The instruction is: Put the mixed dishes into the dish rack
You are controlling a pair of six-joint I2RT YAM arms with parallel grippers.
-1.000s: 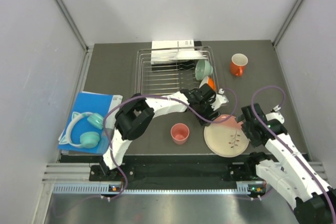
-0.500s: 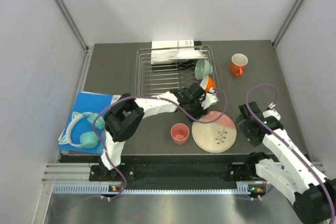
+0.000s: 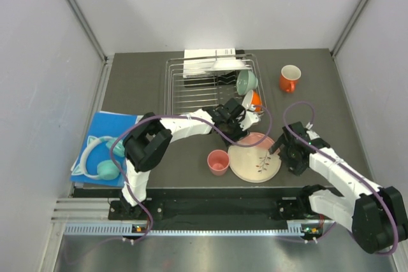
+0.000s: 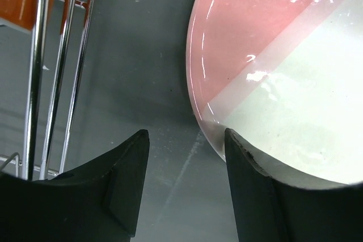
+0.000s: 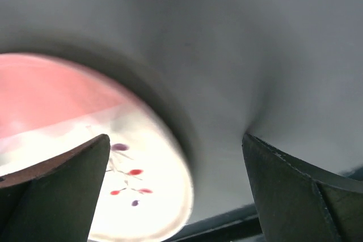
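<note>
The plate's rim (image 3: 280, 160) (image 5: 181, 161) beside the printed sprig is between the open fingers of my right gripper, so next the gripper will move gently left in the top view onto it.
The pale pink plate (image 3: 255, 157) lies flat on the table in front of the dish rack (image 3: 191, 87). My left gripper (image 3: 237, 127) is open at the plate's far-left rim. In the left wrist view (image 4: 187, 157) the plate (image 4: 272, 55) touches the right finger, with bare table between the jaws. My right gripper (image 3: 280, 152) is open and empty at the plate's right edge, and the plate (image 5: 85, 140) shows in its wrist view (image 5: 176, 162). The white plate (image 3: 228, 65), mint-green bowl (image 3: 247, 82) and orange bowl (image 3: 254, 100) are in the rack. The small pink cup (image 3: 218, 161) and orange mug (image 3: 290, 78) stand on the table.
Teal headphones (image 3: 105, 156) lie on a blue sheet (image 3: 115, 128) at the left. A white printed paper (image 3: 209, 54) lies behind the rack. The rack's wires (image 4: 57, 55) are close to my left gripper. Grey walls close in both sides.
The pink plate has slid left, toward the pink cup. My right gripper has moved left to the plate's right edge. My left gripper has drawn back a little toward the rack.
</note>
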